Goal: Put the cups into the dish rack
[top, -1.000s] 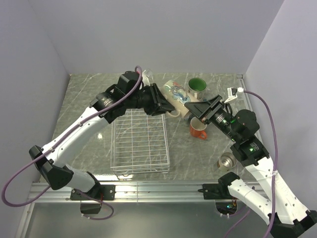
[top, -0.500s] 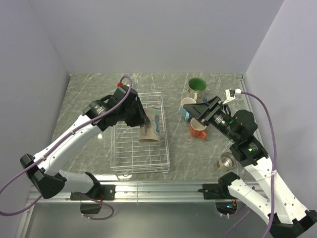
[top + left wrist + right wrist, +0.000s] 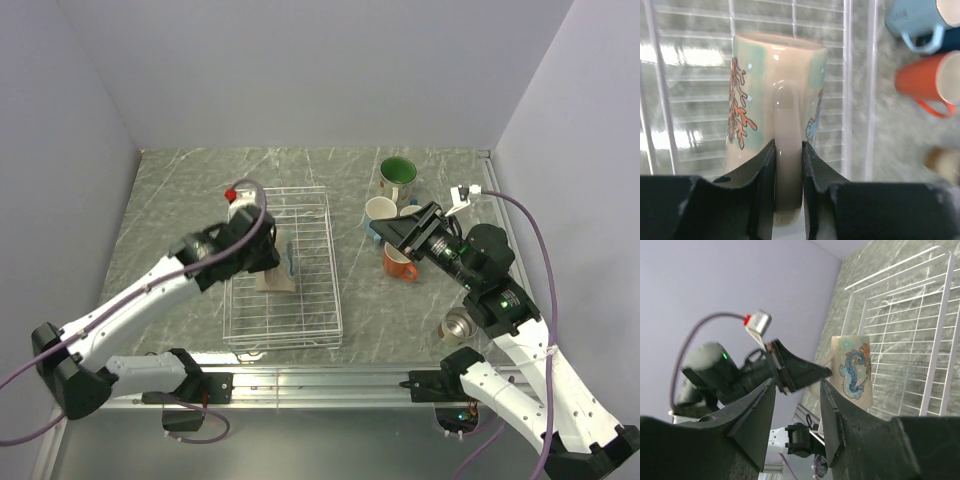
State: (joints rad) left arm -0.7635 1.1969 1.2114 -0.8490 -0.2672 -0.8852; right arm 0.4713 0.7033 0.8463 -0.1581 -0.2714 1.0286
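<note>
My left gripper should move the mug outward, lower it and let go there, since the rack's empty far corner [image 3: 303,212] nearest the cups is outward of and below the gripper.
My left gripper [image 3: 266,262] is shut on the handle of the tall beige mug [image 3: 281,268], which has a blue seahorse print, and holds it above the white wire dish rack [image 3: 335,290]. In the left wrist view the fingers [image 3: 765,165] clamp the handle of the mug [image 3: 777,90] over the rack wires [image 3: 847,75]. I cannot tell whether it rests on them. My right gripper [image 3: 400,230] is open and empty above the orange-red mug [image 3: 400,262]. Light blue [image 3: 381,211], green-inside [image 3: 397,176] and metallic [image 3: 458,325] cups stand on the table.
The right wrist view looks across the rack [image 3: 935,340] at the beige mug [image 3: 854,367] and the left gripper [image 3: 795,371]. The left wrist view shows the light blue [image 3: 915,20] and orange-red [image 3: 922,82] mugs right of the rack.
My left gripper carried the beige mug from the cup cluster leftward over the rack and toward its near half. The right gripper lowered slightly and stayed open.
</note>
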